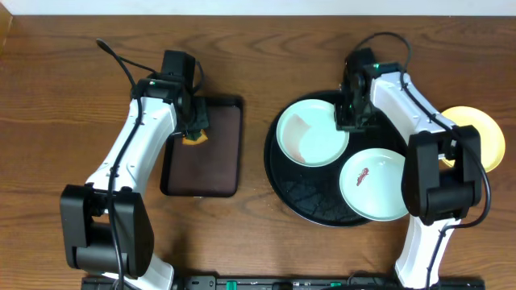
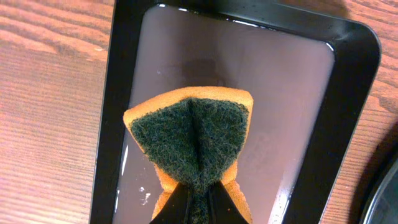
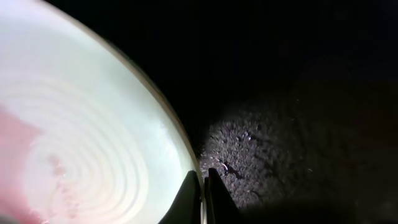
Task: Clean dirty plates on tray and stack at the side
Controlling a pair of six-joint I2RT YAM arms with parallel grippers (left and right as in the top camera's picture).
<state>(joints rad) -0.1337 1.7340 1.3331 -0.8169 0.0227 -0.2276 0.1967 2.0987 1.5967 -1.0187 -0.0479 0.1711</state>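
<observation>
The pale yellow plate point(image 1: 480, 133) lies to the right of my right gripper in the overhead view, so I will lift the rear plate point(image 1: 310, 133) over it, lower and release.
The round black tray point(image 1: 290, 193) holds two mint-white plates. The rear plate point(image 1: 310, 133) is wet with a pinkish film. The front plate point(image 1: 375, 185) has a red smear left of its centre. A pale yellow plate point(image 1: 480, 133) lies on the table at the right, partly hidden by the right arm. My right gripper point(image 1: 351, 121) is shut on the rear plate's right rim point(image 3: 203, 180); the plate point(image 3: 87, 143) fills the left of the right wrist view. My left gripper point(image 1: 193, 129) is shut on an orange sponge with a green scouring face point(image 2: 193, 137), pinched into a fold.
A rectangular dark brown tray point(image 1: 214, 173) holding shallow water lies left of the black tray; the sponge sits over its upper left part point(image 2: 280, 93). Both arms reach in from the front edge. The table is brown wood point(image 1: 48, 105).
</observation>
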